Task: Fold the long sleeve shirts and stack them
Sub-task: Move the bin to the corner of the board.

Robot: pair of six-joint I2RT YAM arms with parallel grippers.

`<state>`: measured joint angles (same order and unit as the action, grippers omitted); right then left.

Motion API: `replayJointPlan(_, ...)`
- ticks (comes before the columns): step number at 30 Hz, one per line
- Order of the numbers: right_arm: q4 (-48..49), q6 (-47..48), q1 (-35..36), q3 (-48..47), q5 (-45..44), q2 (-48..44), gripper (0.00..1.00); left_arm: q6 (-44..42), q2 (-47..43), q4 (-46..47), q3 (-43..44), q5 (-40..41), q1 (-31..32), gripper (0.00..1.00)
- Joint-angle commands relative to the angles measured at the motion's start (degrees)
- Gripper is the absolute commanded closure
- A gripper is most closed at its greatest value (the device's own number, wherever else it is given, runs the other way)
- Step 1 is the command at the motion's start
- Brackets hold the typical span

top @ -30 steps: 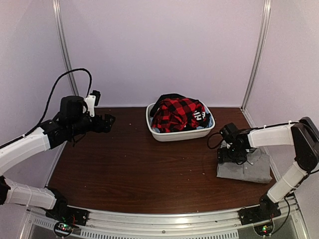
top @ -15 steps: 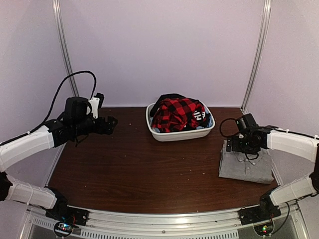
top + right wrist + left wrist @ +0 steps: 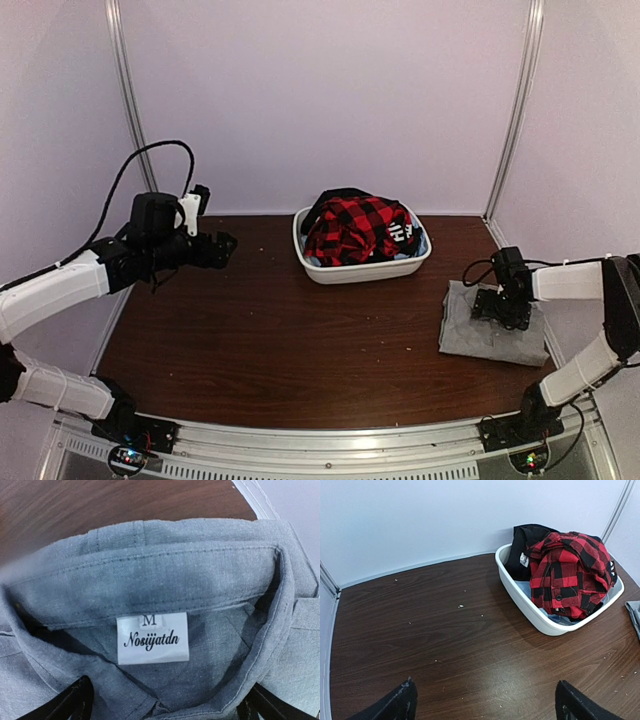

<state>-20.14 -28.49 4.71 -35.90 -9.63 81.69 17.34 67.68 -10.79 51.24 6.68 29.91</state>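
Observation:
The left gripper moves toward the right in the top view and lowers onto the tub's nearest side rim (image 3: 297, 242) (image 3: 521, 598) next, since that rim stands bare of clothes.
The plain grey shirt (image 3: 490, 335) lies folded on the table at the right. My right gripper (image 3: 500, 308) is open and low over its collar. In the right wrist view the collar and white label of the grey shirt (image 3: 155, 637) fill the frame, between my right gripper (image 3: 165, 705) fingertips. The red-and-black check flannel (image 3: 352, 230) lies bunched in the white tub (image 3: 330, 270) at the back centre; it also shows in the left wrist view (image 3: 567, 572). My left gripper (image 3: 222, 245) is open and empty, held above the table's left side, well left of the tub.
A black garment (image 3: 527, 542) and a pale blue cloth (image 3: 527, 587) lie in the white tub (image 3: 530, 607) with the flannel. Pale walls and metal uprights (image 3: 520, 100) close the table at the back and sides. Brown tabletop (image 3: 290, 340) lies between the arms.
My right gripper has moved right across the grey shirt to its collar. The grey shirt has shifted slightly. My left arm moved slightly right, then held still.

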Motion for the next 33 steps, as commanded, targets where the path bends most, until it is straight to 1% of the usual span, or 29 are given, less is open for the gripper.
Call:
replayJointPlan(1, 3.5, 3.8, -1.3, -3.0, 1.3, 5.3, 0.0, 0.5, 0.8, 1.5, 2.1, -0.8, -0.2, 0.02)
replayJointPlan(8, 0.5, 10.0, -1.7, -10.1, -5.6, 12.7, 0.0, 0.9, 1.5, 1.5, 2.1, -1.3, -0.2, 0.03)
replayJointPlan(11, -0.4, 11.7, -1.9, -11.8, -8.5, 14.2, 0.0, 2.0, 2.5, 1.7, 2.0, -2.5, -0.2, 0.02)
replayJointPlan(14, -0.5, 12.3, -1.9, -12.7, -9.1, 14.0, 0.0, 3.6, 4.3, 2.7, 1.8, -3.9, -0.2, 0.02)
replayJointPlan(16, 0.2, 12.7, -1.7, -12.6, -8.2, 11.7, 0.0, 5.0, 6.2, 3.4, 2.2, -5.6, -0.2, 0.02)
replayJointPlan(19, 2.1, 13.0, -0.9, -11.3, -3.9, 6.1, 0.0, 6.9, 11.2, 3.8, 4.6, -9.8, -0.2, 0.02)
replayJointPlan(25, 3.2, 11.6, 3.9, -10.4, 1.7, -4.8, 0.0, 8.9, 23.2, 4.0, 12.7, -15.8, -0.1, 0.02)
replayJointPlan(27, 2.8, 10.7, 5.8, -10.6, 2.1, -6.6, 0.0, 9.4, 27.5, 4.2, 16.1, -17.7, 0.0, 0.02)
replayJointPlan(33, 2.1, 9.2, 10.8, -11.2, 2.0, -7.3, 0.0, 11.7, 39.5, 4.0, 26.5, -20.8, 0.5, 0.11)
